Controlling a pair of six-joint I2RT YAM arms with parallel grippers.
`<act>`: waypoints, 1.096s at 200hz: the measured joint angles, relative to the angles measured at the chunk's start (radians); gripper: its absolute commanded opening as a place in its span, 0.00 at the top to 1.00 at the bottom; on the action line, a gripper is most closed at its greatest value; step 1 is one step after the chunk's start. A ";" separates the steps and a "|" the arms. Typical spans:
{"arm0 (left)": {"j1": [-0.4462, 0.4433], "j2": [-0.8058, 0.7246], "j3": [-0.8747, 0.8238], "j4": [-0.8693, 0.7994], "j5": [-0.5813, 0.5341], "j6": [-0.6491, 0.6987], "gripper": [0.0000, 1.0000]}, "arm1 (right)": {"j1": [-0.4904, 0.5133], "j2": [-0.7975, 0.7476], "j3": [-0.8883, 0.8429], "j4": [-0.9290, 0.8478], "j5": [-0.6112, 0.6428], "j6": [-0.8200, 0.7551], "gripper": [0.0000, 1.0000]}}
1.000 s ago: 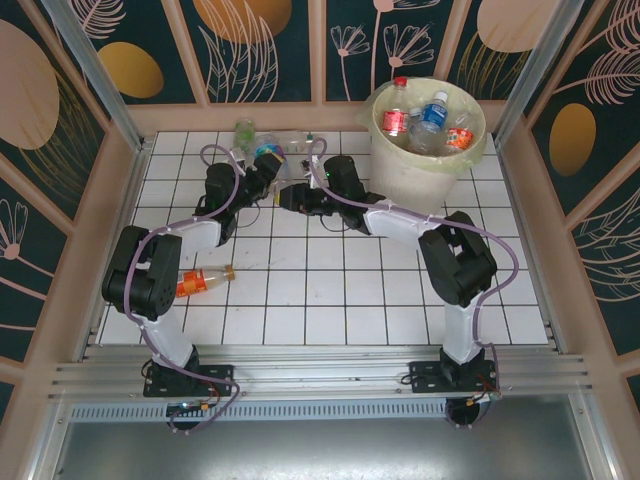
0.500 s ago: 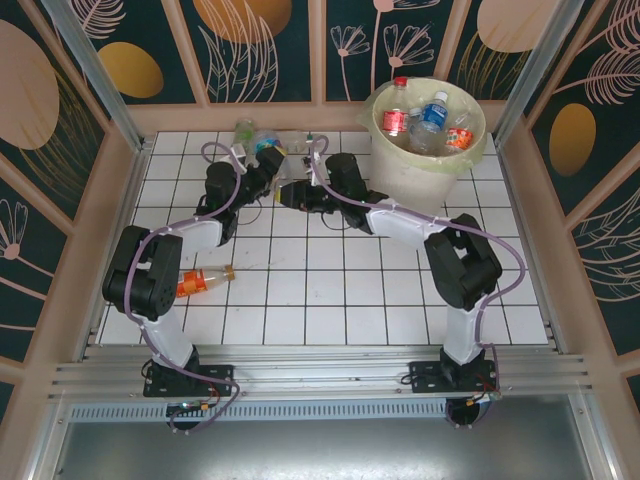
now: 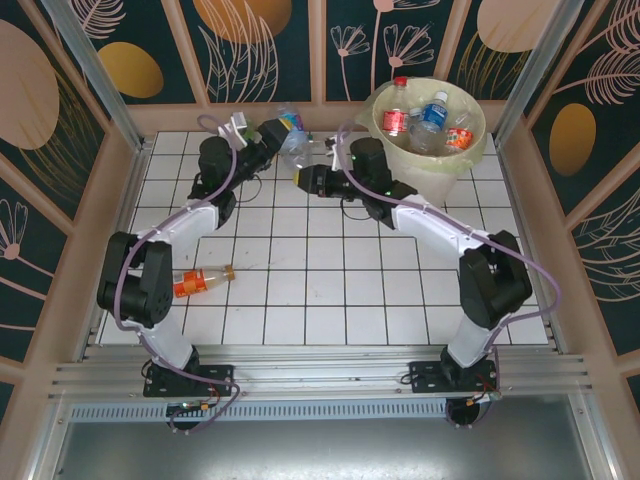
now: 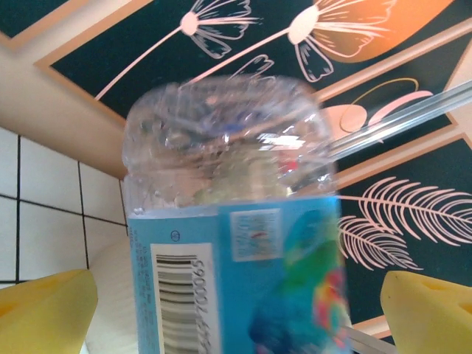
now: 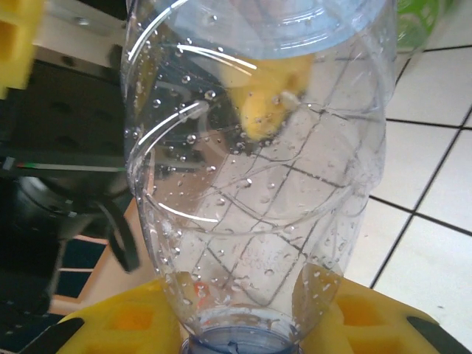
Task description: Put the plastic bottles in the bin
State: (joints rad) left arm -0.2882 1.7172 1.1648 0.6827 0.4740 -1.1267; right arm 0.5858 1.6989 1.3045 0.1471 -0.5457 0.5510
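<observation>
My right gripper needs to swing outward next, over the cream bin's opening (image 3: 432, 122), outward past its wrist, and release the bottle, since the left gripper stands open.
A clear plastic bottle (image 3: 293, 137) with a blue label is held up near the back wall, between the two arms. My right gripper (image 5: 240, 333) is shut on its neck, just above the blue cap, with yellow pads (image 5: 118, 324) on both sides. My left gripper (image 4: 236, 313) stands wide open around the labelled body (image 4: 236, 280), and its yellow fingers (image 4: 44, 310) are clear of the bottle on each side. The cream bin (image 3: 480, 112) at the back right holds several bottles (image 3: 430, 112). An orange-labelled bottle (image 3: 200, 283) lies on the tiles at the left.
The patterned back wall (image 3: 300, 50) rises right behind the raised bottle. The bin stands just right of my right gripper (image 3: 306, 180). Wooden side rails (image 3: 110, 200) border the white tiled table (image 3: 330, 290). A green blur (image 5: 424, 15) shows beyond the bottle.
My left gripper has opened off the bottle. Both grippers and the bottle have risen toward the back wall, and the right arm has shifted right toward the bin.
</observation>
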 measured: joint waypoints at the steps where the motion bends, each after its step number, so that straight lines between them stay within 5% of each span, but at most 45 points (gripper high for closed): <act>1: 0.000 -0.002 0.001 -0.002 0.000 0.002 0.01 | -0.001 -0.001 0.000 -0.001 0.000 0.000 0.83; 75: 0.001 -0.116 0.052 -0.206 -0.002 0.176 0.01 | -0.058 -0.165 0.021 -0.232 0.142 -0.158 0.81; 140: 0.002 -0.163 0.068 -0.422 -0.014 0.377 0.01 | -0.232 -0.312 0.138 -0.489 0.370 -0.330 0.79; 219: 0.002 -0.164 0.044 -0.577 -0.083 0.521 0.01 | -0.332 -0.292 0.234 -0.631 0.495 -0.423 0.77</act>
State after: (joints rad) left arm -0.2863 1.5532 1.2087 0.1055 0.3908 -0.6056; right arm 0.2539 1.4067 1.5383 -0.4839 -0.0505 0.1276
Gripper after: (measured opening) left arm 0.985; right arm 0.345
